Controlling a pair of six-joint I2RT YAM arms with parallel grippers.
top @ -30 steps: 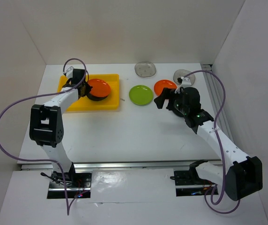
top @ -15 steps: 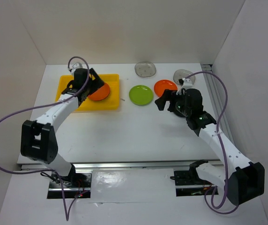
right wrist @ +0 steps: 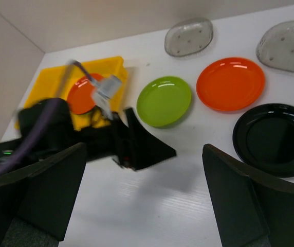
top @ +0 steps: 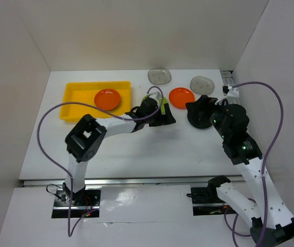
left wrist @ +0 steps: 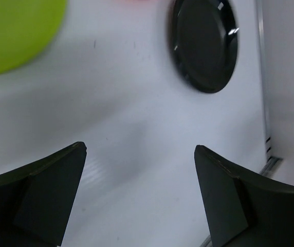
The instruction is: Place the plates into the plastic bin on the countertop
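The black plate's near rim (top: 188, 118) (left wrist: 187, 77) is below my left gripper and to its right in the top view, so I should lower the gripper's open fingers that way onto it.
The yellow plastic bin (top: 85, 95) (right wrist: 49, 82) lies at the back left of the white countertop (top: 136, 144), with one orange plate (top: 107, 99) (right wrist: 83, 95) inside it. On the countertop lie a green plate (right wrist: 164, 100) (left wrist: 13, 31), a second orange plate (top: 181, 95) (right wrist: 230, 83) and a black plate (right wrist: 275, 139) (left wrist: 204, 43). My left gripper (top: 163, 116) (left wrist: 140, 148) hovers open and empty at the green plate's near edge, hiding most of it from above. My right gripper (top: 197, 110) (right wrist: 144, 148) is open and empty above the black plate.
Two clear grey dishes (top: 160, 75) (top: 202, 83) sit along the back wall. White walls enclose the countertop on three sides. A metal rail (top: 232, 98) runs along the right edge. The left arm's purple cable (top: 49, 118) loops over the left half.
My left gripper opened, left the orange plate in the bin, and swung right to the green plate. My right arm pulled back to the right, now over the black plate.
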